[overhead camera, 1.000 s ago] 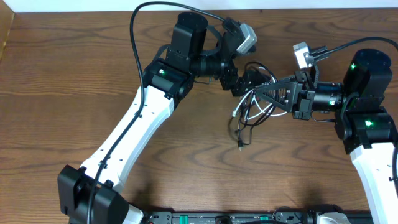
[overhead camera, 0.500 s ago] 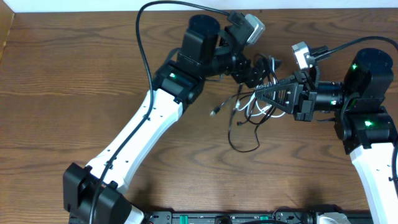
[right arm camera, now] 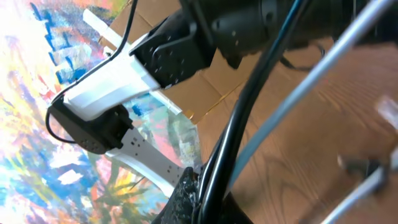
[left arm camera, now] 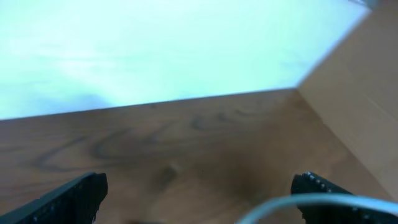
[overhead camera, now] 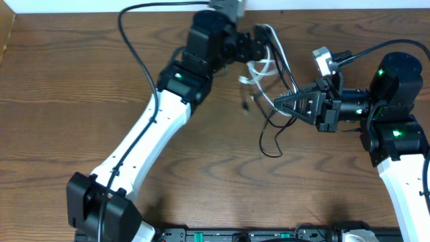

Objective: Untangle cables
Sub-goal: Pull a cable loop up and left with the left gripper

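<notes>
The white cable runs alongside, so my right gripper should next move outward and down to the bare wood beyond and below it and let go of the black cable.
My left gripper is raised near the far table edge, jaws wide open. In the left wrist view the white cable curves across beside the right finger, with nothing pinched between the jaws. The white cable hangs in loops below that gripper. My right gripper is shut on the black cable, which runs from the left gripper down past the jaws into a loop on the wood. In the right wrist view the black cable rises out of the shut jaws, the white cable alongside it.
The wooden table ends at a pale wall along the far edge. The left arm's white link crosses the middle left. The right arm's base stands at the right. A small plug dangles between the arms.
The left gripper has swung toward the far edge and lifted the white cable with it. The bundle has stretched out and the black loop has shifted right. The right gripper has stayed shut in place.
</notes>
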You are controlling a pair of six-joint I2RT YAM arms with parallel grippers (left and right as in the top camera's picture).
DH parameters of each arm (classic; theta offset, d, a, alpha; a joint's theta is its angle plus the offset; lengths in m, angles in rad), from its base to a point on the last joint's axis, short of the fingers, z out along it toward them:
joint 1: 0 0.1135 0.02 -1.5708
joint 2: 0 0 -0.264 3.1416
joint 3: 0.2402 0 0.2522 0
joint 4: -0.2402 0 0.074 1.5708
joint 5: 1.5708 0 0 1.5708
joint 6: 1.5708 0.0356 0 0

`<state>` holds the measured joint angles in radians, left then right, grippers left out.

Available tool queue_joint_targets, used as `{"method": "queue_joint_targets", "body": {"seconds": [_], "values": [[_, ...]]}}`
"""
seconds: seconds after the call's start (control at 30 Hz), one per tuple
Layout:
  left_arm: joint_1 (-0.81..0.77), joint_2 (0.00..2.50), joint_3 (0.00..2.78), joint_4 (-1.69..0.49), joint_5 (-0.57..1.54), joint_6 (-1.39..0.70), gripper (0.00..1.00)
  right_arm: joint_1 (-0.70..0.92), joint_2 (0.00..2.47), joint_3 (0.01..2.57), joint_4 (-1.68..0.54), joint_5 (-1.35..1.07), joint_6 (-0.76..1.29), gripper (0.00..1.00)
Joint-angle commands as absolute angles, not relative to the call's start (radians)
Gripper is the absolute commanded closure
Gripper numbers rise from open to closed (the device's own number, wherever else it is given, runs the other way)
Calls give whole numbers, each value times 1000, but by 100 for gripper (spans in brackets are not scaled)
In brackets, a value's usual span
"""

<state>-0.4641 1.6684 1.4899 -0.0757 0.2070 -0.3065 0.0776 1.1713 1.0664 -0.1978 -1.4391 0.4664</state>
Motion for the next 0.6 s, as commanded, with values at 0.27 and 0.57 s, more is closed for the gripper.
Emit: {"method": "queue_joint_targets", "body": {"seconds": [0.27,0.57], "values": [[-315,1671,1489,-154,141,-359,0,88,1165,1066,-760,-1072,141,99],[-253,1665,1489,-258,139,-263,0,88,1165,1066,-1029,-292,215,99]]}}
